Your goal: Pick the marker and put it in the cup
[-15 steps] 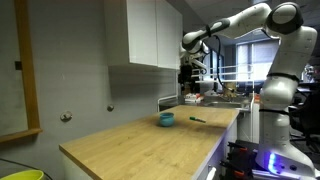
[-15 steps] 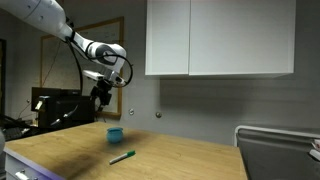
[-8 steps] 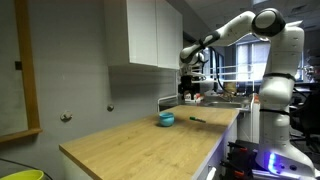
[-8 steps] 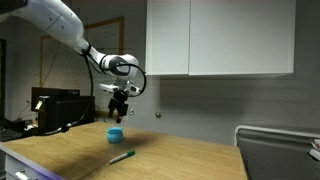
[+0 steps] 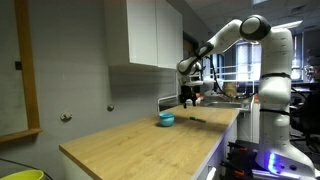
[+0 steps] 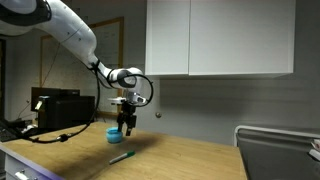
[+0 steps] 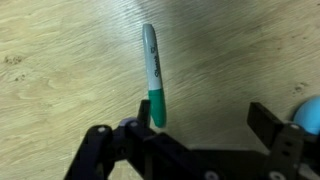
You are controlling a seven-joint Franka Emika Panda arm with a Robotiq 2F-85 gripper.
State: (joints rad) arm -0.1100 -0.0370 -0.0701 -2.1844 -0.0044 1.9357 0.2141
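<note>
The marker lies nearer one gripper finger, so my gripper will lower and shift away from the cup, onto the marker's green end [image 7: 157,108].
The green marker [image 7: 153,75] lies flat on the wooden counter, seen from above in the wrist view; it also shows in both exterior views [image 6: 122,157] [image 5: 198,119]. The teal-blue cup [image 6: 114,134] [image 5: 166,119] stands on the counter close to the marker; its edge shows at the right border of the wrist view [image 7: 308,112]. My gripper [image 7: 200,135] [image 6: 126,126] [image 5: 188,99] is open and empty, hanging above the counter over the marker, between marker and cup.
The wooden counter [image 5: 150,145] has white wall cabinets [image 6: 220,37] above it. A sink area with clutter lies past the counter's far end [image 5: 215,98]. A yellow bin [image 5: 20,174] stands low at the near corner.
The arm has swung across and down, from beside the cup area high up to a lower spot over the marker. The marker and cup have not moved.
</note>
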